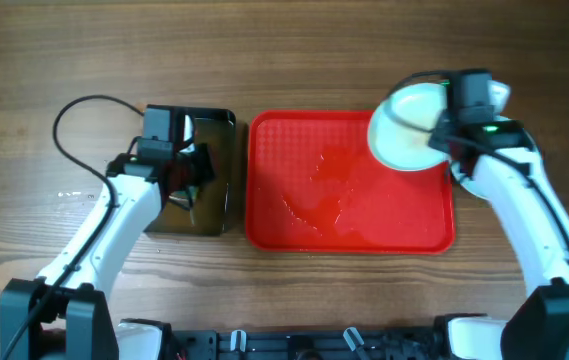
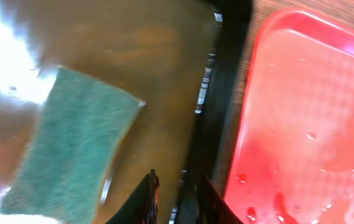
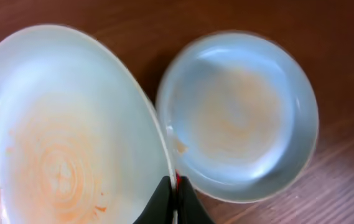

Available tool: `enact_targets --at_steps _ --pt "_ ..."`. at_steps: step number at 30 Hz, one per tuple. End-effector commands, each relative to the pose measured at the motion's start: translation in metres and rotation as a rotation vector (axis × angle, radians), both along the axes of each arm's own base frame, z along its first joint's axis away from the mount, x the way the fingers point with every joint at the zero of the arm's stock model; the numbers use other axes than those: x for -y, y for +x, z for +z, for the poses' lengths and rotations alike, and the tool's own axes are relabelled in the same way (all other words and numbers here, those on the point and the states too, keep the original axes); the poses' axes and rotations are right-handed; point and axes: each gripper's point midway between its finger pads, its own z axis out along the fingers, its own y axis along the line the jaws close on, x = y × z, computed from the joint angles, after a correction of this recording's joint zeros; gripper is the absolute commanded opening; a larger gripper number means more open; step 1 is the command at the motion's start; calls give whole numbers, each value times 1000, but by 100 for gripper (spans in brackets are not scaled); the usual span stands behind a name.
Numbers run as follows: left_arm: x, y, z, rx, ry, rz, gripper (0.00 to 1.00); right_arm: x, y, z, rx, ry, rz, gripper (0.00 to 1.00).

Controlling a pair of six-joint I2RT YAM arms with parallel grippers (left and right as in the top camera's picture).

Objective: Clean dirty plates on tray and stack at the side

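Observation:
I will next move my right gripper to the right in the overhead view and lower its plate onto the second plate (image 1: 470, 183) (image 3: 242, 118), which lies flat beside the tray.
My right gripper (image 3: 175, 190) is shut on the rim of a pale plate (image 3: 65, 124) with orange-brown smears in its middle. In the overhead view this plate (image 1: 409, 125) hangs tilted over the far right corner of the red tray (image 1: 344, 215), with the right gripper (image 1: 446, 132) at its right edge. A second plate (image 3: 245, 118), faintly smeared, lies flat on the wooden table just right of the held one. My left gripper (image 2: 180, 196) hovers over the black tub (image 1: 219, 125), its jaws a narrow gap apart with nothing between them. No plate lies on the tray.
A green sponge (image 2: 71, 143) lies in the brownish water of the tub (image 2: 158, 56), left of my left fingers. The tub's dark wall (image 2: 223, 93) runs between the sponge and the wet tray (image 2: 301, 112). Bare wooden table surrounds both.

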Motion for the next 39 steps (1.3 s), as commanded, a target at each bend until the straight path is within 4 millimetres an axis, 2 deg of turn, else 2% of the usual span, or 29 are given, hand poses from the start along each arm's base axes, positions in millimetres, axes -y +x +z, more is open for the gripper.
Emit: enact_targets --at_steps 1,3,6,11,14,18,19,20,22,25,29,33,38,39 --pt "26 5 4 55 -7 -75 18 19 -6 2 40 216 -86 4" --pt "39 6 7 79 -14 -108 18 44 -16 -1 41 249 -163 4" --pt "69 6 4 106 -25 -186 19 80 -35 -10 20 256 -282 4" --pt "98 -1 -20 74 -19 -264 20 105 -50 -21 -10 267 -369 5" --pt "109 -5 -32 55 -14 -293 21 113 -57 -29 -40 265 -402 6" --pt "111 -7 -44 30 -6 -300 22 115 -61 -37 -74 254 -415 6" --pt "111 -8 -45 27 -5 -300 22 115 -61 -37 -74 254 -415 11" --pt "111 -8 -45 27 -5 -300 23 115 -61 -37 -74 254 -415 25" --pt "111 -8 -45 27 -5 -300 23 115 -62 -37 -78 255 -415 26" --pt "111 -8 -45 27 -5 -300 23 114 -62 -38 -83 261 -414 33" --pt "110 -7 -45 27 -4 -300 24 96 -54 -39 -66 360 -360 43" --pt "110 -8 -45 27 -4 -300 24 83 -53 -39 -69 427 -335 43" --pt "110 -9 -51 9 2 -300 22 82 -55 -40 -83 424 -310 41" --pt "109 -10 -56 -3 6 -300 19 82 -55 -40 -84 425 -311 41"
